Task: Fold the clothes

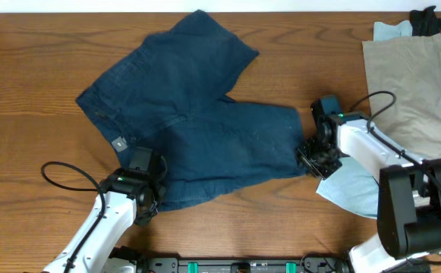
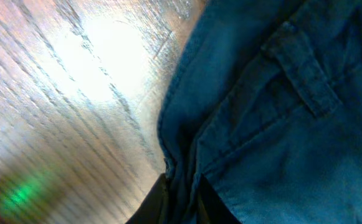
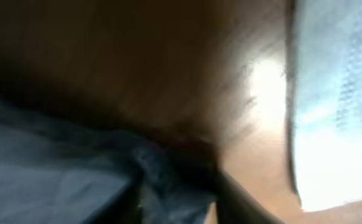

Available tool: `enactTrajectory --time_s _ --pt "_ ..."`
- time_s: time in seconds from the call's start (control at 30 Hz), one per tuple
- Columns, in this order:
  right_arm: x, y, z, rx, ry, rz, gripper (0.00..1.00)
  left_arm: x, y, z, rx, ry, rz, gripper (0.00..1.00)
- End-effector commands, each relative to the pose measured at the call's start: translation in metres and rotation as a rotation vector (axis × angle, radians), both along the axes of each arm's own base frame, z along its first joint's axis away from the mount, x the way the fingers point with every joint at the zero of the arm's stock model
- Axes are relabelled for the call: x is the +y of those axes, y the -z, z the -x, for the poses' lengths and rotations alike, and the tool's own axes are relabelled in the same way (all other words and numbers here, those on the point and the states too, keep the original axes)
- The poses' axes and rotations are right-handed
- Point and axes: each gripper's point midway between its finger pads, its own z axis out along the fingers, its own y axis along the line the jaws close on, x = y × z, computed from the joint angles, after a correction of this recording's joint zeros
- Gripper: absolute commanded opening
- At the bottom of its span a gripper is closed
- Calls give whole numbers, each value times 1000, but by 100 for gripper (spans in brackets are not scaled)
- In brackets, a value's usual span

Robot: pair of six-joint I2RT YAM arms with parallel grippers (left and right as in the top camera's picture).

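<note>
Next, my left gripper lifts the pinched edge up and outward onto the waistband's far corner (image 1: 89, 101) and releases, as the legs lie spread.
The dark navy denim shorts (image 1: 197, 114) lie spread on the wooden table, waistband at the left, one leg reaching to the back, the other to the right. My left gripper (image 1: 146, 182) is shut on the waistband corner at the front left; the left wrist view shows the cloth (image 2: 274, 124) pinched between the fingers (image 2: 182, 202). My right gripper (image 1: 311, 161) is shut on the hem of the right leg; in the right wrist view dark fabric (image 3: 75, 174) bunches between the fingers (image 3: 177, 199).
Tan khaki trousers (image 1: 417, 83) lie at the right edge. A pale blue cloth (image 1: 353, 189) sits under my right arm, with more of it at the back right (image 1: 391, 30). A dark garment (image 1: 433, 19) is in the far right corner.
</note>
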Motion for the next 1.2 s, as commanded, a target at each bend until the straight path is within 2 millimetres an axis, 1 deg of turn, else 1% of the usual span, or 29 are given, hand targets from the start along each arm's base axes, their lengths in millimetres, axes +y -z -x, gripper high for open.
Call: enactTrajectory --time_s 0.0,0.07,0.17,0.23,0.3,0.43,0.53,0.6,0.67,0.73,0.83,0.97,1.07,1.1,1.13,1.17 --pt "-5 10 4 -8 -67 17 1 5 0 3 14 97 -36 6" --pt "-6 6 -2 -42 -173 8 1 4 -1 2 13 151 -36 6" --pt "-11 -3 -9 -63 -271 14 1 -7 -5 -2 -1 200 23 6" --pt "-22 -14 -10 -52 -262 45 1 -16 -10 -7 -21 228 64 6" --pt "-33 -29 -13 -62 -265 70 1 -23 -18 -12 -48 263 96 6" --pt "-50 -60 -16 -115 -269 85 1 -26 -40 -18 -83 292 110 6" --pt "-65 -84 -7 -144 -243 98 1 -31 -61 -18 -108 333 134 6" --pt "-78 -100 4 -158 -227 123 1 -44 -77 -14 -133 371 201 6" --pt "-85 -113 13 -178 -243 128 1 -58 -92 -8 -159 411 273 6" --pt "-89 -127 26 -195 -257 136 1 -67 -103 3 -171 452 307 6" --pt "-102 -143 47 -194 -232 192 1 -71 -112 23 -172 509 314 6" --pt "-115 -162 63 -235 -206 258 1 -70 -120 41 -189 542 322 6" --pt "-116 -179 60 -323 -255 286 1 -69 -128 42 -247 549 320 6" --pt "-117 -187 55 -365 -274 301 1 -66 -131 38 -277 547 298 6" --pt "-118 -197 45 -430 -306 325 1 -60 -133 32 -313 539 255 6" --pt "-119 -202 38 -470 -326 339 1 -56 -134 28 -332 533 227 6"
